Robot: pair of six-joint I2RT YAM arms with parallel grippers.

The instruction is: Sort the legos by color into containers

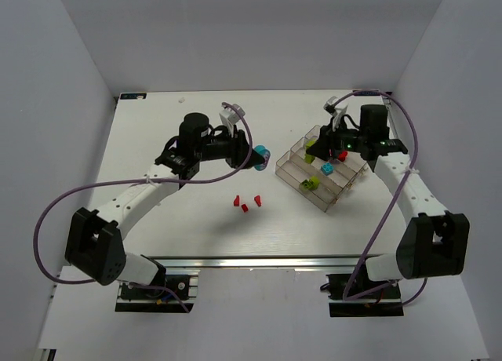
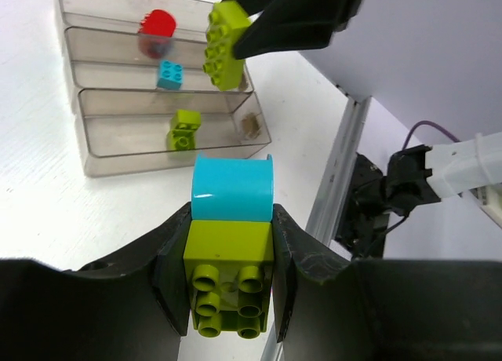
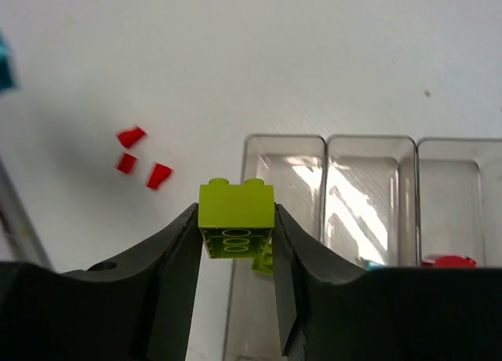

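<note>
The tray's end section already has a yellow-green brick inside, so next I should move my right gripper down over it, tip its fingers downward and release the brick there.
My left gripper [image 2: 230, 259] is shut on a yellow-green brick [image 2: 229, 275] that has a cyan-blue piece [image 2: 233, 188] stuck to its far end. It holds them above the table left of the clear divided tray [image 1: 292, 158]. My right gripper [image 3: 235, 220] is shut on another yellow-green brick [image 3: 235, 208] and holds it over the tray's end compartment [image 3: 369, 165]. That compartment has a yellow-green brick [image 3: 265, 260] in it. The tray also holds a cyan brick [image 2: 169, 74] and a red brick [image 2: 157, 27] in separate compartments. Three small red legos [image 1: 245, 202] lie on the table.
An aluminium rail [image 1: 259, 263] runs along the table's near edge between the arm bases. Purple cables [image 1: 55, 204] loop beside both arms. White walls close in the left, right and back sides.
</note>
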